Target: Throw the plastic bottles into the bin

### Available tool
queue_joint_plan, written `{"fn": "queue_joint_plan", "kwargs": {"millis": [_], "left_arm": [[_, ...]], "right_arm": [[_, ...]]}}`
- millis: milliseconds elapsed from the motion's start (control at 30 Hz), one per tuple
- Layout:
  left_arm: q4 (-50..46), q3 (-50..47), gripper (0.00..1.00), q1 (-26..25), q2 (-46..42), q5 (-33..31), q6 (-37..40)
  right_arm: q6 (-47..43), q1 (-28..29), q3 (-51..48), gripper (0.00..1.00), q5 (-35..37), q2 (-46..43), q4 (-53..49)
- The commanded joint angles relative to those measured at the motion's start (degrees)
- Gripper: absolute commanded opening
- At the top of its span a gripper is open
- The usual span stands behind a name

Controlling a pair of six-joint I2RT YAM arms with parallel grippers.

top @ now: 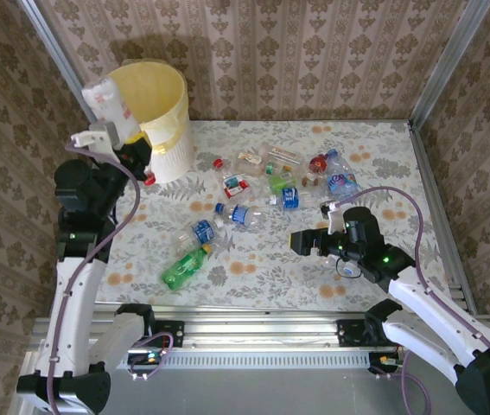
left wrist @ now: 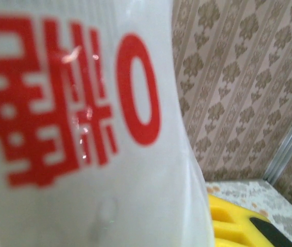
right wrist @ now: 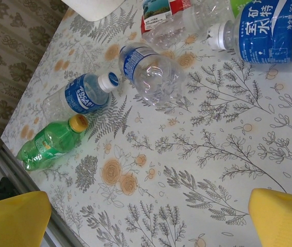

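Note:
My left gripper will next carry the pale plastic bottle (top: 106, 99) outward to release it over the opening. Its fingers are only at the near rim of the bin's opening (top: 151, 93).
My left gripper (top: 117, 121) is shut on a pale plastic bottle (top: 106, 99) with a white label and red characters, held against the left rim of the pale-yellow bin (top: 162, 108). In the left wrist view that bottle (left wrist: 84, 128) is close up and hides the jaws, with one yellow finger (left wrist: 230, 224) showing at its right. My right gripper (top: 309, 242) hangs open over bare tablecloth, its yellow fingertips (right wrist: 282, 218) wide apart with nothing between. A green bottle (right wrist: 50, 143), a blue-labelled one (right wrist: 81, 95) and a crushed clear one (right wrist: 148, 69) lie to its far left.
Several more bottles (top: 279, 173) lie scattered across the table's middle and back, right of the bin. The green bottle (top: 184, 266) is nearest the front edge. Patterned walls and metal posts (top: 439, 60) close in the table; a metal rail (top: 253, 333) runs along the front.

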Motion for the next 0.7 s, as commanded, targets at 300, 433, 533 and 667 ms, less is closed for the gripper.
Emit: {"fn": "queue_joint_plan", "kwargs": {"millis": [300,433,533,667], "left_arm": [[15.99,4.29,0.15,-0.29,4.45,-3.62,3.99],[20.28,4.74,0.15,-0.33,5.69,-6.76,4.04],[21.35,6.37,0.15,-0.32,7.94,-7.55,4.15],[22.22,9.51,0.16,-0.07,12.27,-7.37,3.91]], "right_arm": [[-1.75,0.26,2.89,1.0,-0.3,1.56,1.2],[-1.69,0.26,3.05,1.0,-0.03,1.85,1.22],[-1.6,0.32,3.05,1.0,0.12,2.01,1.38],[-1.72,0.28,3.55,1.0,0.32,2.45,1.12]]}}
